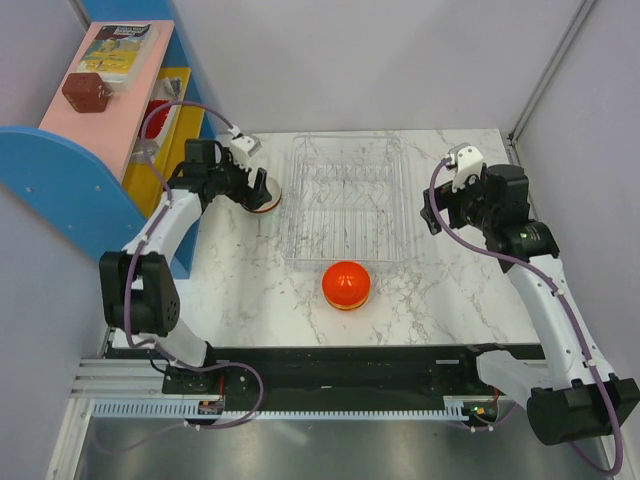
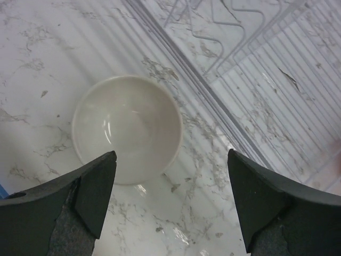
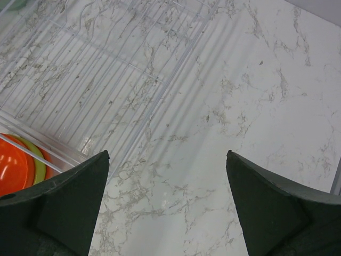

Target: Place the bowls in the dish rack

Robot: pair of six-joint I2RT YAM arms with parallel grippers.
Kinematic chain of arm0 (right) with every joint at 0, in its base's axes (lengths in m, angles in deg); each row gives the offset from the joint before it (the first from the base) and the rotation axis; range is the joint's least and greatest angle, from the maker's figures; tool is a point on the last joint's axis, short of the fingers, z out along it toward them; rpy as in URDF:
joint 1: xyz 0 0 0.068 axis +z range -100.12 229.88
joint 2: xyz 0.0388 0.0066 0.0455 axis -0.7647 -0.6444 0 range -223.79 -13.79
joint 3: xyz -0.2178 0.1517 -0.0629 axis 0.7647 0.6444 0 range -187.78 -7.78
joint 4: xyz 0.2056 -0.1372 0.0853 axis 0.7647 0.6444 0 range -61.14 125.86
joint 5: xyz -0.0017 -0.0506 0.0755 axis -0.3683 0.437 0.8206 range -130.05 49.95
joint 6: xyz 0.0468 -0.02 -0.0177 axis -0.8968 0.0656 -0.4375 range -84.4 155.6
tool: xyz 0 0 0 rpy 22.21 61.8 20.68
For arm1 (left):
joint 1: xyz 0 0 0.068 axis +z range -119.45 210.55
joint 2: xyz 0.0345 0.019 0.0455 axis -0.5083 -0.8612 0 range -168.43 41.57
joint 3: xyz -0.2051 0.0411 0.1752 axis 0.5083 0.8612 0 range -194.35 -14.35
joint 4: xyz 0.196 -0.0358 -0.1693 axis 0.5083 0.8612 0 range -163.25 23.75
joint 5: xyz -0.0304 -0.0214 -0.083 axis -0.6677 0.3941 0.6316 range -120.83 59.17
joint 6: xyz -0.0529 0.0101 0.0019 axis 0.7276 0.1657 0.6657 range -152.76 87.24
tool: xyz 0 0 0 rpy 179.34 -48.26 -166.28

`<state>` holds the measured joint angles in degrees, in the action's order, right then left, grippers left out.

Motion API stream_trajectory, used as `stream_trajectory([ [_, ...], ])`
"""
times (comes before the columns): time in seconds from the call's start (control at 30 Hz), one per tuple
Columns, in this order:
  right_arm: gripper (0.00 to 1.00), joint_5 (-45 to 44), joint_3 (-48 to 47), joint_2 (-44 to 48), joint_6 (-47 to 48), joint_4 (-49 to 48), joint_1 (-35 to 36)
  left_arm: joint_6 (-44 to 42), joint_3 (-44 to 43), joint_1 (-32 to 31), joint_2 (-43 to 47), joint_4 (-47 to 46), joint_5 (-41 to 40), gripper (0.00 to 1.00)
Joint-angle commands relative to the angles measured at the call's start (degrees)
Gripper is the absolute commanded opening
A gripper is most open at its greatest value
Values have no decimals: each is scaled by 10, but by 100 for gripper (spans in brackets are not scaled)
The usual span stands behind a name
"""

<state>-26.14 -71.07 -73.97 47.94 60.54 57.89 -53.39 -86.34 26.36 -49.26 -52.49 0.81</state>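
The left gripper needs to move toward the shelf unit next and down astride the white bowl's shelf-side rim to close, because that rim is outside the robot's open fingers.
A white bowl [image 2: 128, 136] stands upright on the marble table, just left of the dish rack [image 2: 250, 48]. My left gripper [image 2: 171, 154] hangs open above it, the bowl's near rim by the left finger and nothing between the fingertips. From above, that gripper [image 1: 258, 189] covers most of this bowl [image 1: 269, 204]. An orange bowl [image 1: 347, 284] stands upright in another bowl in front of the silvery wire dish rack [image 1: 345, 200], which holds nothing. My right gripper [image 1: 431, 216] is open over bare table right of the rack. Its wrist view shows the gripper [image 3: 167, 154], the rack [image 3: 80, 69] and the orange bowl [image 3: 13, 165].
A blue and yellow shelf unit [image 1: 150, 170] with a pink top stands at the table's left edge, close behind my left arm. Grey walls close in the back and both sides. The table's near edge meets the black arm rail [image 1: 340, 365].
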Motion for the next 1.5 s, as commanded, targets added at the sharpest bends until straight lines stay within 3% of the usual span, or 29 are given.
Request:
stream_trajectory([
  [0.0, 98, 12, 1, -7, 9, -18, 1, 32, -93, 3, -89, -28, -55, 89],
  [0.23, 98, 22, 5, -13, 10, -17, 0, 34, -185, 3, -175, -26, -143, 83],
  [0.47, 98, 23, 5, -19, 12, -16, 1, 5, -177, 3, -191, -15, -183, 81],
  [0.57, 98, 31, 7, -16, 15, -15, 1, -6, -168, 3, -204, -14, -192, 89],
  [0.73, 98, 36, 10, -13, 19, -15, 1, -14, -170, 3, -232, -12, -201, 90],
  [0.93, 98, 35, 10, -13, 20, -15, 0, -17, -170, 3, -246, -6, -200, 83],
  [1.17, 98, 37, 11, -14, 22, -15, 1, -13, -165, 3, -239, 0, -194, 66],
  [1.47, 98, 39, 12, -14, 24, -15, 1, -13, -163, 3, -220, 6, -187, 56],
])
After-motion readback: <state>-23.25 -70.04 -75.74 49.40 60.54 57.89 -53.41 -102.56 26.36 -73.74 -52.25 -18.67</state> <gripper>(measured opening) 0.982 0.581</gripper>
